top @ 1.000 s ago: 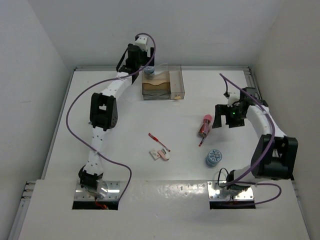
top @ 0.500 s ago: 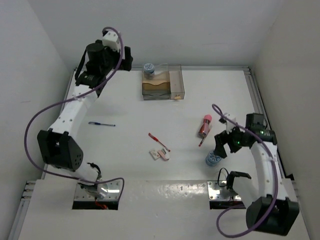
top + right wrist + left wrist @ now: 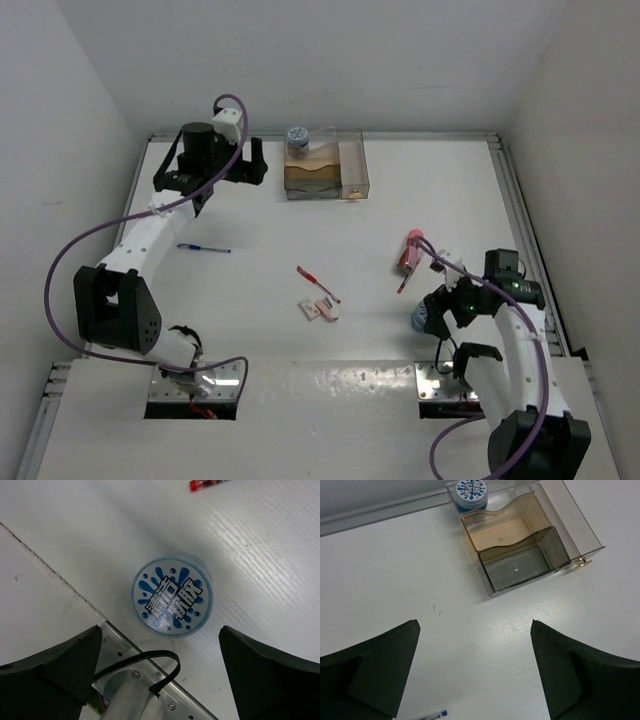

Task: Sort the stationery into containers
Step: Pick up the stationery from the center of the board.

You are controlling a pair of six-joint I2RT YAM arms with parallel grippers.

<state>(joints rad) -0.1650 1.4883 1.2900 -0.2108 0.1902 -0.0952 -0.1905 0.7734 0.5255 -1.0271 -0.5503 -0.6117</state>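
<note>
The right gripper comes down next and shifts toward the second jar (image 3: 420,317) (image 3: 172,596) just past its open fingertips, fingers on either side of the jar.
The clear-walled container (image 3: 325,170) with tan compartments (image 3: 520,555) stands at the back of the table. One blue-patterned jar (image 3: 297,137) (image 3: 472,491) sits at its back left corner. My left gripper (image 3: 218,172) (image 3: 475,622) hangs open and empty over bare table left of it. A blue pen (image 3: 203,248) (image 3: 432,716) lies nearer. The second jar stands upright just beyond the tips of my open right gripper (image 3: 160,628) (image 3: 445,305), untouched. A pink chunky piece (image 3: 410,250), a red pen (image 3: 318,284) and erasers (image 3: 318,310) lie mid-table.
A second thin red pen (image 3: 402,285) (image 3: 205,484) lies below the pink piece. The right arm's metal base plate (image 3: 150,680) and a black cable loop (image 3: 165,660) sit close under the right gripper. Walls close in the table on three sides.
My left arm pulled back from the container, leaving the jar there, and now hovers left of it, uncovering the blue pen. My right arm swung toward the near edge, over the second jar.
</note>
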